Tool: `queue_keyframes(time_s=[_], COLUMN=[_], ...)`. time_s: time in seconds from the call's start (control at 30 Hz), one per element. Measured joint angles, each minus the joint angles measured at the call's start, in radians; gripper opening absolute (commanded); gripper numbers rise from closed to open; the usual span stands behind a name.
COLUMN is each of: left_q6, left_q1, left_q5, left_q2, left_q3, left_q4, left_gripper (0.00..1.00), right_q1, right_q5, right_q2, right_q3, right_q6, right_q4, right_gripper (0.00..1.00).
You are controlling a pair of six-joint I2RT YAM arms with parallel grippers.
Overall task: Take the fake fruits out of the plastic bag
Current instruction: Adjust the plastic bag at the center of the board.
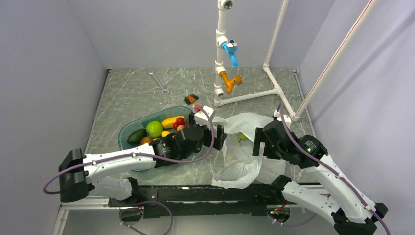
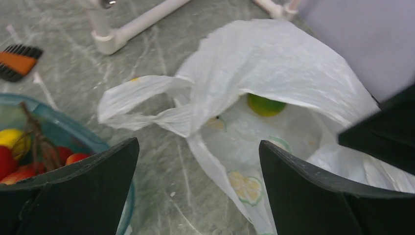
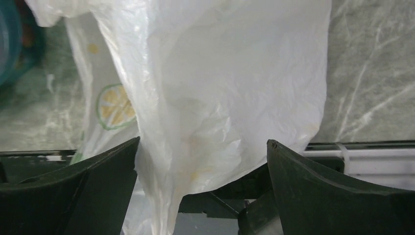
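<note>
The right gripper moves down a little over the fold of the bag's edge (image 1: 261, 151) (image 3: 160, 166) next and closes, since that fold hangs just below, between its open fingers.
The white plastic bag (image 1: 244, 152) lies crumpled on the table between my two grippers, its mouth facing left. In the left wrist view the bag (image 2: 274, 58) gapes open and a green-orange round fruit (image 2: 265, 104) sits inside it. My left gripper (image 2: 198, 142) is open and empty just in front of the mouth (image 1: 220, 137). My right gripper (image 3: 203, 141) is open, with the bag's loose film (image 3: 220, 73) hanging between its jaws; it stands at the bag's right side (image 1: 258, 141). Red berries (image 1: 179, 122) and a green fruit (image 1: 154, 129) lie in the teal tray (image 1: 126, 131).
The tray also holds a yellow mango-like fruit (image 1: 172, 121) and a dark avocado (image 1: 136, 136). A white pipe frame (image 1: 244, 95) with blue and orange valves stands at the back. A wrench (image 1: 159, 82) and an orange-black brush (image 1: 191, 99) lie behind the tray.
</note>
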Motion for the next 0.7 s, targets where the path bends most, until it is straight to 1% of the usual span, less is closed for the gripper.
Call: queue_keyframes(time_s=[0.1,0.17,0.23,0.3,0.43,0.5,0.57,0.7], left_q6=[-0.073,-0.124,-0.146,-0.124,0.016,0.114,0.214,0.466], left_q1=[0.058,0.117,0.171,0.192,0.184,0.158,0.117,0.008], left_q5=[-0.013,0.018,0.050,0.083,0.169,0.142,0.061,-0.173], left_q2=[0.006,0.036,0.093,0.153,0.275,0.341,0.408,0.607], left_q3=[0.045,0.066,0.074,0.071,0.055,0.063,0.089,0.212], left_q4=[-0.102,-0.137,-0.128,-0.089,0.081,0.151,0.198,0.320], left_gripper=[0.99,0.99,0.99,0.99,0.99,0.99,0.99,0.99], right_q1=[0.000,0.000,0.000,0.000,0.000,0.000,0.000,0.000], right_q5=[-0.018,-0.036,-0.054,-0.073,-0.112,-0.124,-0.137,-0.152], right_q2=[-0.031,-0.042,-0.042,-0.042,-0.042,-0.043,-0.043,-0.043], right_q3=[0.000,0.000,-0.005,-0.019,-0.047,-0.051,-0.051,-0.053], right_q6=[0.000,-0.001,-0.003,-0.008,-0.016,-0.018,-0.019,-0.020], right_q4=[0.026,0.039,0.053,0.066,0.083,0.087,0.091,0.093], right_gripper=[0.97,0.95,0.92,0.90,0.90,0.93,0.98,0.99])
